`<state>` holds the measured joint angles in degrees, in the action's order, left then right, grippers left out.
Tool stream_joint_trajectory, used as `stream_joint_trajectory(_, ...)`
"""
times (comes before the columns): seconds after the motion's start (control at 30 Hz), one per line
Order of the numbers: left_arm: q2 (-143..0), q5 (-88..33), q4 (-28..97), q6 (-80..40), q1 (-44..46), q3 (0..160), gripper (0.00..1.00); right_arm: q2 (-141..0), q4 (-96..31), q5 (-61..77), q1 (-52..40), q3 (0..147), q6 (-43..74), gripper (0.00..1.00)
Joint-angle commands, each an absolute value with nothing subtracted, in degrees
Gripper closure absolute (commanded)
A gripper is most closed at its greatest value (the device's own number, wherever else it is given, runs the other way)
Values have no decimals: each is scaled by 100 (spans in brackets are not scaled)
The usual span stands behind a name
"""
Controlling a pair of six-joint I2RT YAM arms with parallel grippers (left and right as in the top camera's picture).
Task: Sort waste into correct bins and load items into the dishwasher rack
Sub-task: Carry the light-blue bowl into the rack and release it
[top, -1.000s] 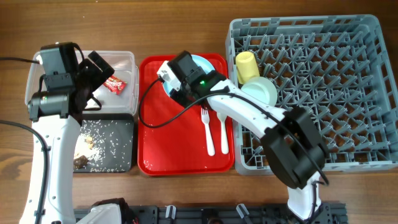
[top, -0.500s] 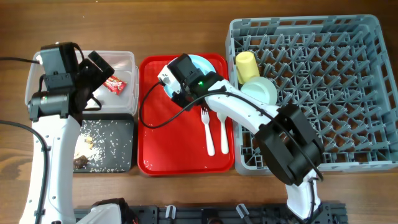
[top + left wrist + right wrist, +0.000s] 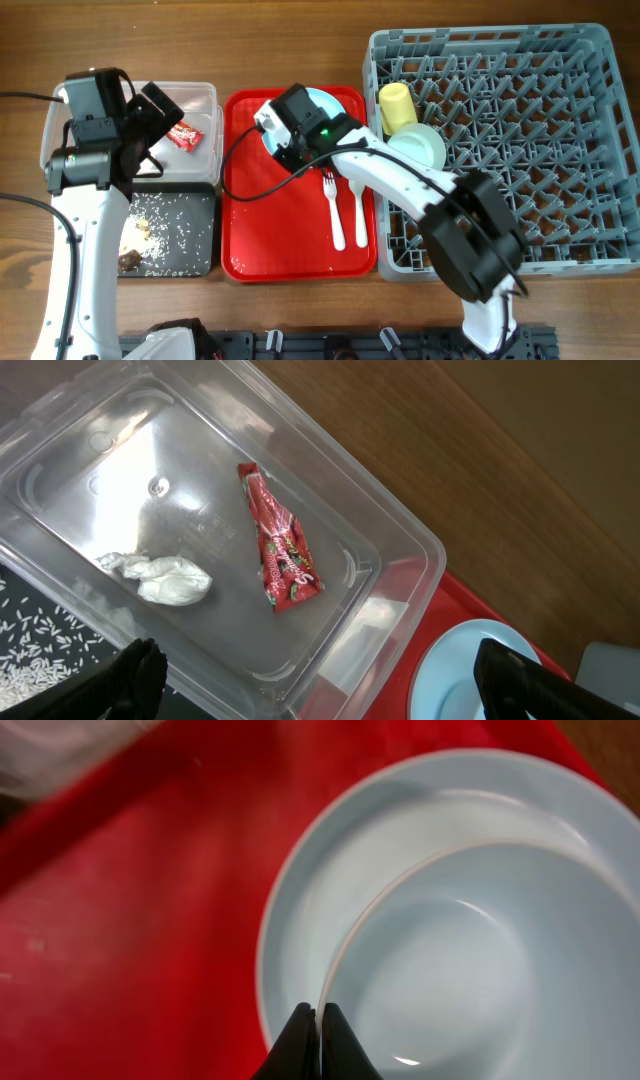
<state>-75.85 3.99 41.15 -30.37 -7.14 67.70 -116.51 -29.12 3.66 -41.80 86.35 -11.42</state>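
My right gripper lifts across and back next, tilting, then lowers into the rack's empty near slots, which lie to its right in the overhead view.
My right gripper (image 3: 318,1015) is shut on the rim of the pale blue bowl (image 3: 470,950), which sits in the pale blue plate (image 3: 330,880) on the red tray. In the overhead view this gripper (image 3: 292,138) covers most of the plate (image 3: 338,104). My left gripper (image 3: 325,675) is open and empty above the clear tub (image 3: 400,530), which holds the red wrapper (image 3: 283,545) and the white tissue (image 3: 160,575). The black tray (image 3: 200,200) holds rice scraps (image 3: 160,225). The fork (image 3: 332,210) and spoon (image 3: 358,210) lie on the red tray. The yellow cup (image 3: 396,103) and pale green bowl (image 3: 420,143) stand in the grey rack (image 3: 520,140).
The red tray (image 3: 280,240) lies between the two bins on the left and the rack on the right. The right arm reaches across the rack's near left corner. The clear tub (image 3: 205,100) sits behind the black tray.
Almost nothing has changed. The right gripper has just closed on the bowl's rim over the plate, and the left arm has not moved.
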Motion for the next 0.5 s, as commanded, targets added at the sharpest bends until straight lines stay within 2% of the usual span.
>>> stream_joint_trajectory(0.0, -7585, 395, 4101, -3089, -731, 6825, 0, -10416, -2873, 1214, -4053, 8873, -469, 96)
stream_joint_trajectory(0.1, -7585, 395, 4101, -3089, -731, 6825, 0, -9196, -2928, 2268, -3428, 8873, 504, 96)
stream_joint_trajectory(0.2, -7585, 395, 4101, -3089, -731, 6825, 0, -8659, -3098, 3601, -2698, 8871, 934, 96)
stream_joint_trajectory(0.3, -7585, 395, 4101, -3089, -731, 6825, 0, -8374, -3400, 5068, -1874, 8871, 1321, 96)
stream_joint_trajectory(0.47, -7585, 395, 4101, -3089, -731, 6825, 0, -8305, -4744, 7258, -493, 8792, 1367, 96)
